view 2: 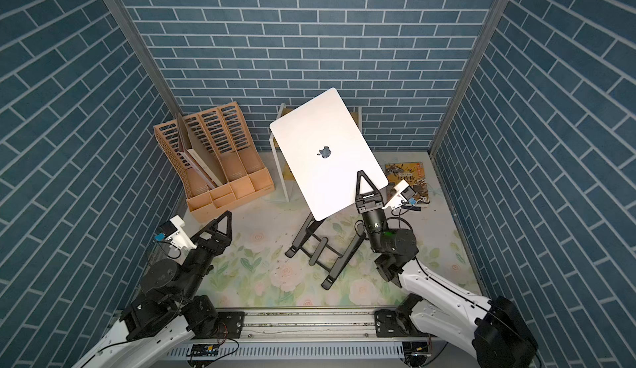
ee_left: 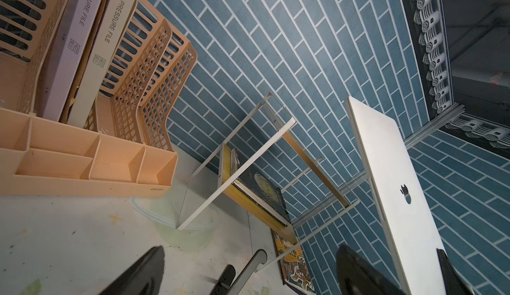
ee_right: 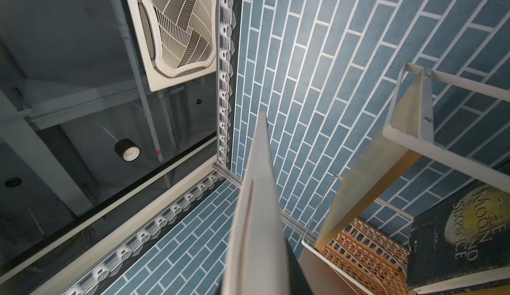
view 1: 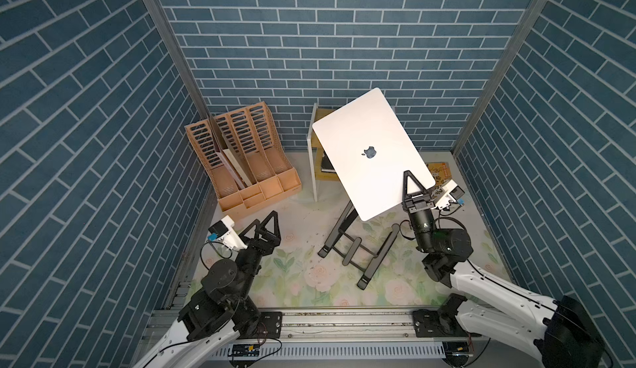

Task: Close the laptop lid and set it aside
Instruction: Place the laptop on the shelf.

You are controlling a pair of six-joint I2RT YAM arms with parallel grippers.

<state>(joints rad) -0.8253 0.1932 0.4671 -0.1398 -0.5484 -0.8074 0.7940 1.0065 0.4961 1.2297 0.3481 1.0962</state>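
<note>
Next, my right gripper turns square, moves outward, lowers the laptop (view 1: 368, 149) onto the wooden shelf top (view 1: 323, 113) and releases it, since it hangs at an angle to the white shelf frame.
The silver-white laptop (view 1: 368, 149) (view 2: 323, 149) hangs tilted in the air above the black folding stand. Its laptop lid (view 1: 344, 132) is shut flat on the base, apple logo facing up. My right gripper (view 1: 410, 180) (view 2: 362, 180) is shut on the laptop's near right edge, one finger lying on top of the shell. In the right wrist view the laptop (ee_right: 256, 224) shows edge-on, running out from my right gripper (ee_right: 259, 279). My left gripper (view 1: 266, 220) (view 2: 221, 218) (ee_left: 249, 249) is open and empty, low over the mat at front left, apart from the laptop (ee_left: 394, 186).
The black folding stand (view 1: 354, 246) stands empty on the floral mat below the laptop. An orange file organizer (view 1: 247, 163) fills the back left. A white shelf frame (view 1: 313, 163) with a dark-covered book (ee_right: 455, 238) stands at the back. Another book (view 2: 409, 180) lies at the right.
</note>
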